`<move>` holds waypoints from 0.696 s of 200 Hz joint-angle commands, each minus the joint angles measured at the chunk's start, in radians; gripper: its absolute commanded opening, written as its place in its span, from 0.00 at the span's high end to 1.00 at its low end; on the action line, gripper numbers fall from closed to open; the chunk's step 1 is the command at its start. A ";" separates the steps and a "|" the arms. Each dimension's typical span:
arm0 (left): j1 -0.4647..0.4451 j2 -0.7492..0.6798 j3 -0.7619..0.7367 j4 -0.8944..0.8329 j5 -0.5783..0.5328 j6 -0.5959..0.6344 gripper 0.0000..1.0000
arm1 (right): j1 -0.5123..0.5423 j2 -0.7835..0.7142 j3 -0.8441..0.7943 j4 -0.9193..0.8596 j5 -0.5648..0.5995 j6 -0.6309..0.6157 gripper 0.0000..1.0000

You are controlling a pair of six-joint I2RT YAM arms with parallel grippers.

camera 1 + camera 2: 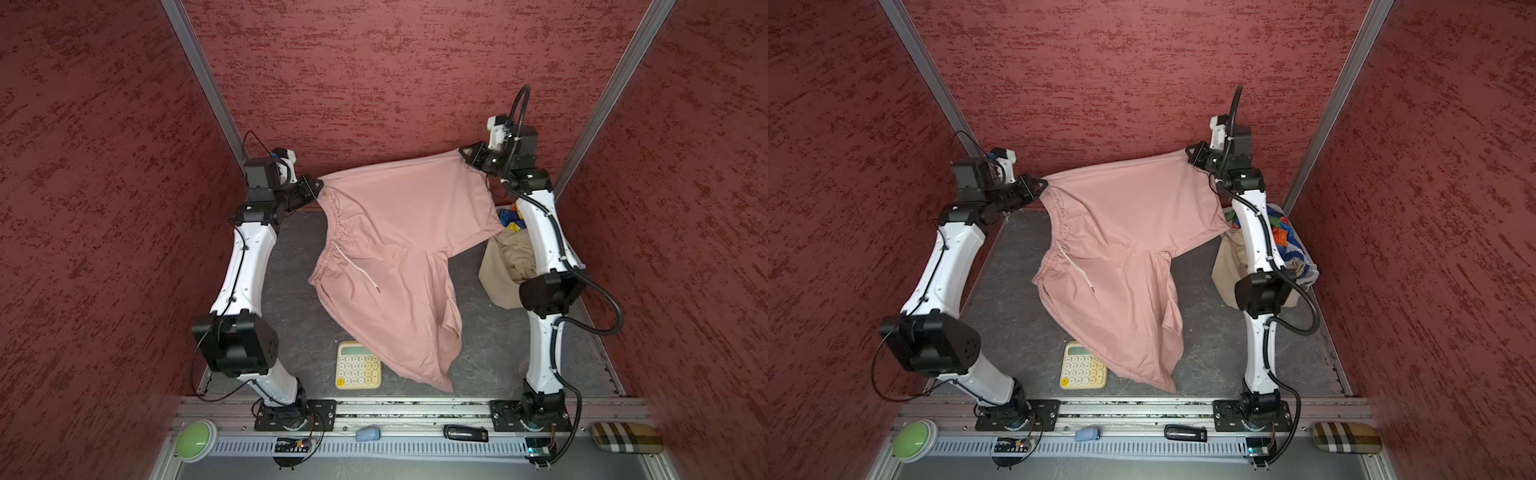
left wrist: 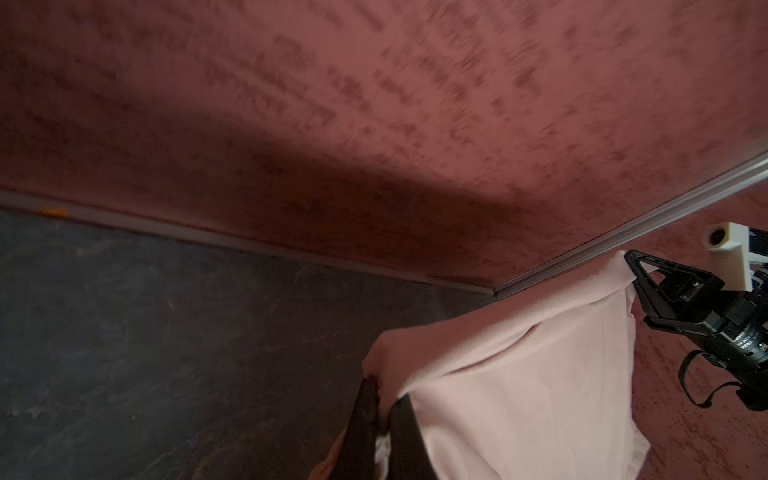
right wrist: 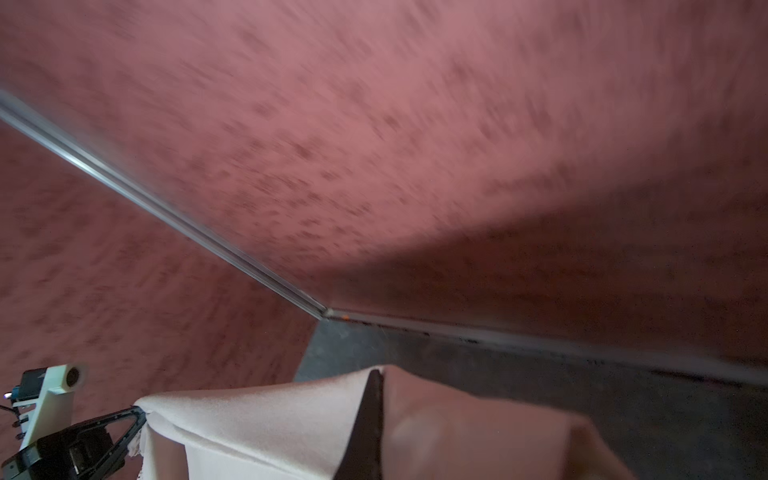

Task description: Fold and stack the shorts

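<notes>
My left gripper will next lower the shorts' waistband corner and release it on the bare dark table, open below its raised fingers.
The dusty pink shorts [image 1: 395,249] [image 1: 1125,249] hang spread in the air between both arms, above the dark table. My left gripper [image 1: 316,183] [image 1: 1043,183] is shut on the waistband corner at the back left. My right gripper [image 1: 463,152] [image 1: 1188,150] is shut on a leg hem corner, higher up at the back right. In the left wrist view the pink cloth [image 2: 519,395] is pinched between the dark fingers [image 2: 365,424]. In the right wrist view it [image 3: 270,419] drapes over one finger [image 3: 370,419]. The lower leg dangles toward the front. Beige shorts [image 1: 511,257] and a colourful pair [image 1: 1287,237] lie bunched under the right arm.
A yellow calculator [image 1: 357,365] [image 1: 1082,366] lies on the table near the front, partly under the hanging leg. A green button [image 1: 195,440], a small blue object [image 1: 368,433], a black stick [image 1: 465,433] and a checked case [image 1: 625,436] sit along the front rail. Red walls close in on three sides.
</notes>
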 commanded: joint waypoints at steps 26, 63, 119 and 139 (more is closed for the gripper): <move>0.068 0.179 0.030 0.031 -0.090 0.029 1.00 | -0.072 0.116 0.089 -0.001 0.124 -0.042 1.00; 0.071 0.329 0.144 0.002 -0.045 0.042 1.00 | -0.071 0.076 0.078 -0.029 0.140 -0.064 1.00; 0.101 0.408 0.235 -0.048 0.068 -0.040 1.00 | -0.005 -0.134 -0.129 -0.186 0.155 -0.100 1.00; 0.106 0.367 0.107 -0.001 0.112 -0.066 1.00 | 0.060 -0.349 -0.557 0.008 0.170 -0.061 1.00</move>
